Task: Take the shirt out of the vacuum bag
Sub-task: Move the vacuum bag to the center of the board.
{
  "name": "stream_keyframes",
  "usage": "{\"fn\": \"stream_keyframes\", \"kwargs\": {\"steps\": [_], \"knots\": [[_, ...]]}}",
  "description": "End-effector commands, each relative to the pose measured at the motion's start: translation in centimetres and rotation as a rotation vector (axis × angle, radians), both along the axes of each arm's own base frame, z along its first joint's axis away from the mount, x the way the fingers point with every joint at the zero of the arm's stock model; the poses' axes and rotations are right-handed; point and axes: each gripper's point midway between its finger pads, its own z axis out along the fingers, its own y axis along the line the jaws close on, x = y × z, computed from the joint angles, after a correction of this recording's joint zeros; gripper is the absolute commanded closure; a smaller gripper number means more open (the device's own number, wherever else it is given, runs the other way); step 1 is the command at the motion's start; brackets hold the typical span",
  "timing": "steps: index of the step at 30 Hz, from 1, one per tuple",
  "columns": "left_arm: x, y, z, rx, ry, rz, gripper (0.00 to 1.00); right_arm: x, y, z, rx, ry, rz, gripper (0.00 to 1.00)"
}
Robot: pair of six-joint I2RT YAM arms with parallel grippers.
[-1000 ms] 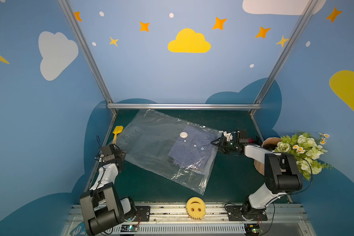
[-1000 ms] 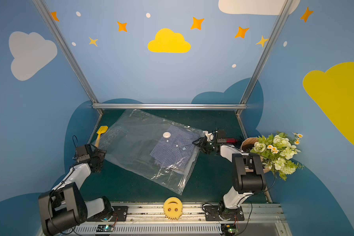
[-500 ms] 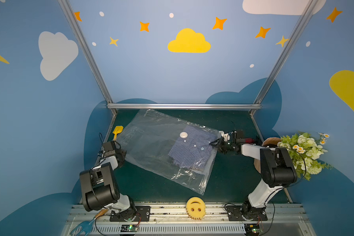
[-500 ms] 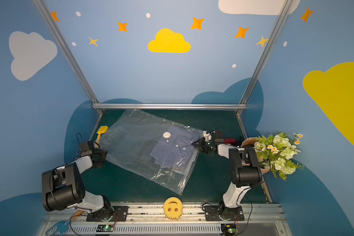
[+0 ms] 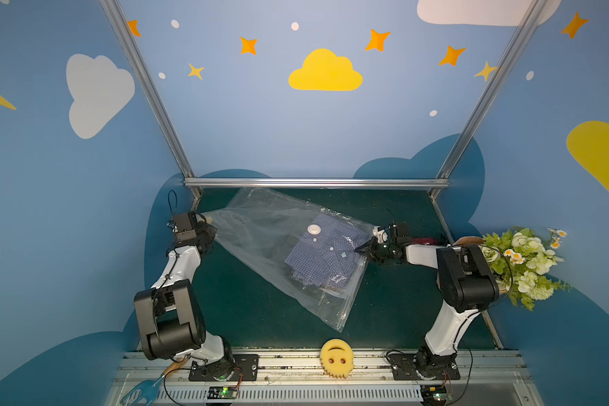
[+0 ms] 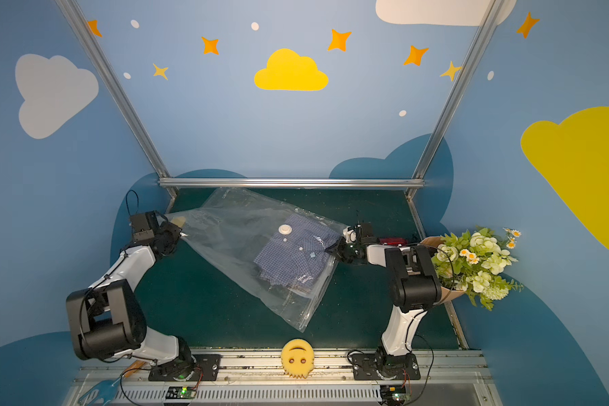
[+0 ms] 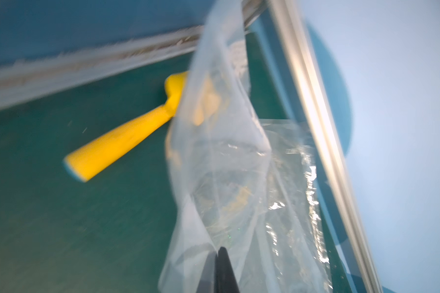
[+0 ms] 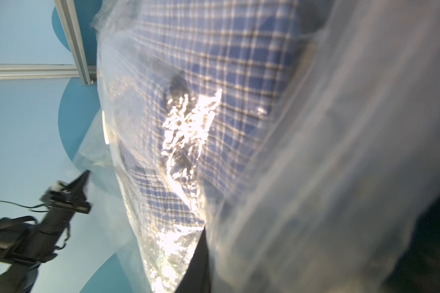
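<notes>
The bag [image 5: 261, 242] is lying slanted across the mat, so my left gripper should next pull the pinched corner away from the shirt toward the nearby side wall [image 5: 157, 224] and let go of it there.
The clear vacuum bag [image 5: 261, 242] [image 6: 232, 242] lies slanted across the green mat, its round white valve [image 5: 313, 229] on top. The blue checked shirt [image 5: 324, 256] [image 6: 292, 258] [image 8: 214, 63] sits folded inside, toward the right end. My left gripper [image 5: 210, 230] [image 7: 217, 250] is shut on the bag's left corner, which hangs pulled up off the mat. My right gripper [image 5: 361, 250] [image 8: 206, 236] pinches the bag's right edge beside the shirt. In the right wrist view one dark finger [image 8: 201, 256] shows and plastic drapes over the rest.
A yellow-handled tool [image 7: 117, 144] lies on the mat by the left wall, its head behind the bag. A yellow smiley sponge [image 5: 336, 356] sits at the front rail, a flower bouquet [image 5: 521, 260] at the right. A metal bar [image 5: 313, 182] spans the back.
Both grippers have closed on the bag. The left arm has lifted the bag's left corner up and outward, stretching the plastic; the right gripper has stayed at the right edge.
</notes>
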Motion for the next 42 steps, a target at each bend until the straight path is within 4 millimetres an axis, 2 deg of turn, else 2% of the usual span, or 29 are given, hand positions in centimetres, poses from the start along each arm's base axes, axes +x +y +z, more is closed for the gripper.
{"fn": "stream_keyframes", "kwargs": {"steps": [1, 4, 9, 13, 18, 23, 25, 26, 28, 29, 30, 32, 35, 36, 39, 42], "knots": [[-0.2, 1.1, 3.6, 0.133, -0.012, -0.025, 0.97, 1.4, 2.3, 0.2, -0.001, -0.027, 0.019, 0.84], [-0.5, 2.2, 5.1, 0.179, -0.015, -0.009, 0.96, 2.3, 4.4, 0.2, 0.003, -0.035, 0.045, 0.84], [-1.4, 4.6, 6.4, 0.187, -0.031, 0.036, 0.97, 3.8, 7.9, 0.1, 0.044, -0.037, 0.067, 0.84], [-2.1, 6.0, 7.7, 0.271, -0.040, 0.063, 0.96, 5.0, 10.2, 0.3, 0.054, -0.060, 0.082, 0.84], [-2.5, 8.1, 6.1, 0.228, -0.015, 0.100, 0.97, 6.9, 12.6, 0.3, 0.083, -0.071, 0.068, 0.84], [-3.1, 7.7, 5.6, 0.194, -0.008, 0.103, 0.96, 8.6, 14.1, 1.2, 0.101, -0.103, 0.056, 0.84], [-3.6, 7.4, 5.9, 0.189, -0.014, 0.107, 0.79, 8.9, 14.2, 1.6, 0.084, -0.115, 0.064, 0.81], [-3.9, 7.3, 6.3, 0.189, -0.024, 0.109, 0.65, 9.1, 14.0, 2.0, 0.073, -0.123, 0.065, 0.78], [-4.5, 6.5, 7.2, 0.186, -0.045, 0.095, 0.45, 9.5, 13.5, 2.8, 0.069, -0.137, 0.063, 0.70], [-4.8, 5.9, 8.1, 0.193, -0.066, 0.078, 0.40, 9.8, 13.1, 3.5, 0.072, -0.146, 0.060, 0.66], [-5.1, 5.2, 9.0, 0.203, -0.080, 0.058, 0.40, 9.8, 12.8, 3.9, 0.072, -0.151, 0.063, 0.61], [-6.1, 3.4, 12.0, 0.310, -0.096, 0.022, 0.38, 10.1, 11.6, 5.2, 0.059, -0.169, 0.061, 0.51], [-7.0, 0.4, 15.6, 0.392, -0.164, -0.048, 0.34, 9.9, 9.8, 6.7, 0.022, -0.196, 0.072, 0.46], [-7.1, -0.6, 16.2, 0.391, -0.181, -0.079, 0.33, 9.8, 9.1, 7.2, 0.009, -0.203, 0.070, 0.45], [-6.9, -4.4, 16.8, 0.430, -0.155, -0.200, 0.30, 9.0, 6.9, 8.4, -0.020, -0.219, 0.066, 0.44], [-5.7, -9.8, 15.7, 0.448, -0.147, -0.372, 0.27, 7.9, 4.3, 9.5, -0.045, -0.238, 0.039, 0.43]]}}
